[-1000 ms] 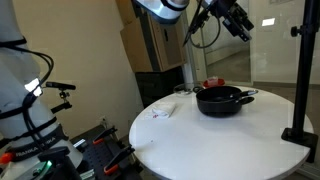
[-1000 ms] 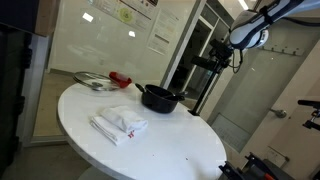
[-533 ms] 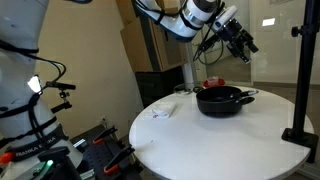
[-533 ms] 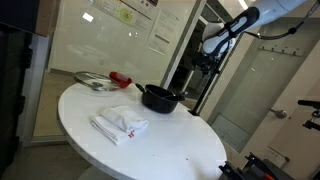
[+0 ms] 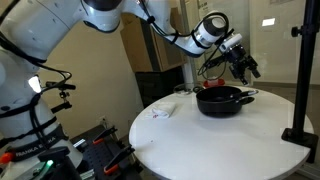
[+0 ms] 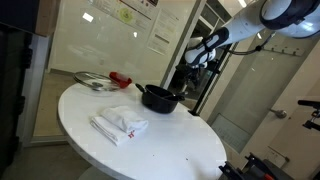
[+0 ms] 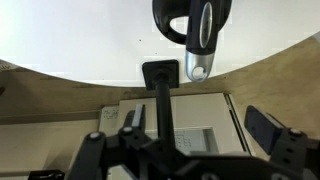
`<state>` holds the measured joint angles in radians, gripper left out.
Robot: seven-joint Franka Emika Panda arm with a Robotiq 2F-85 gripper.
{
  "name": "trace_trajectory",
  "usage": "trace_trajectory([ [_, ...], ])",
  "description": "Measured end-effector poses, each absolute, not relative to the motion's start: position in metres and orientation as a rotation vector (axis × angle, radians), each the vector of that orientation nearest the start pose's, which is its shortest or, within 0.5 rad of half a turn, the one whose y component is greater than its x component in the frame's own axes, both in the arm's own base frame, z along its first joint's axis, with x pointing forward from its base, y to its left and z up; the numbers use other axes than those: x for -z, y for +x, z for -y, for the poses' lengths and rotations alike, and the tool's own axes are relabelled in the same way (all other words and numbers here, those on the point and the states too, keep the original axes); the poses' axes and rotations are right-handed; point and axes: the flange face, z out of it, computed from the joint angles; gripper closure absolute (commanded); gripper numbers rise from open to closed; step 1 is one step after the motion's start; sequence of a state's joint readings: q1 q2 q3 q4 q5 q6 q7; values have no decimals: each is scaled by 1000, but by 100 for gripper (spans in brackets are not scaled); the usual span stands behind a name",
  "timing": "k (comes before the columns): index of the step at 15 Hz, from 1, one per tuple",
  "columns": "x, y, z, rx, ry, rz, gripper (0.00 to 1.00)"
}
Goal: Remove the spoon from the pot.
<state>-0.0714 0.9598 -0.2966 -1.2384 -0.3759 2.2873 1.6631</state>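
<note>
I will lower my open gripper onto the handle's outer end point(image 5: 250, 93) point(image 7: 203, 45) and close there, since the spoon's handle sticks out over the pot's rim below my gripper.
The wide black pot point(image 5: 222, 99) stands on the round white table point(image 5: 200, 140), toward its far side; it also shows in an exterior view point(image 6: 158, 97). The slim black spoon point(image 5: 247, 93) lies in it, with its handle sticking out over the rim. In the wrist view the pot point(image 7: 170, 22) is at the top edge with the spoon point(image 7: 203, 38) across it. My gripper point(image 5: 243, 66) hangs open and empty above the pot, apart from it; it also shows in an exterior view point(image 6: 190, 62) and the wrist view point(image 7: 200, 125).
A small red object point(image 5: 212, 83) sits behind the pot. A white cloth point(image 6: 118, 123) lies on the table's near part, and a flat lid point(image 6: 90, 80) sits at its far edge. A black stand pole point(image 5: 303, 70) rises beside the table.
The arm has swung down and in from high above, and the gripper now hangs close over the pot. The pot and spoon have not moved.
</note>
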Motion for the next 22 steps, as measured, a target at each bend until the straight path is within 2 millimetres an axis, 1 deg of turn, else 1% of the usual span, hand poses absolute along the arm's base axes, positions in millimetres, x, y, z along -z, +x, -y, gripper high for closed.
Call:
trace_trajectory([
  [3,-194,736,237,675,-2334,-2563,0],
  [6,-184,740,240,669,-2392,-2532,0],
  [9,-178,745,231,666,-2454,-2479,0],
  [16,-169,752,205,662,-2553,-2385,0],
  [19,-161,753,195,654,-2586,-2358,0],
  [20,-157,753,192,651,-2597,-2350,3],
  [21,-153,753,189,647,-2608,-2342,27],
  [22,-150,752,187,644,-2619,-2333,28],
])
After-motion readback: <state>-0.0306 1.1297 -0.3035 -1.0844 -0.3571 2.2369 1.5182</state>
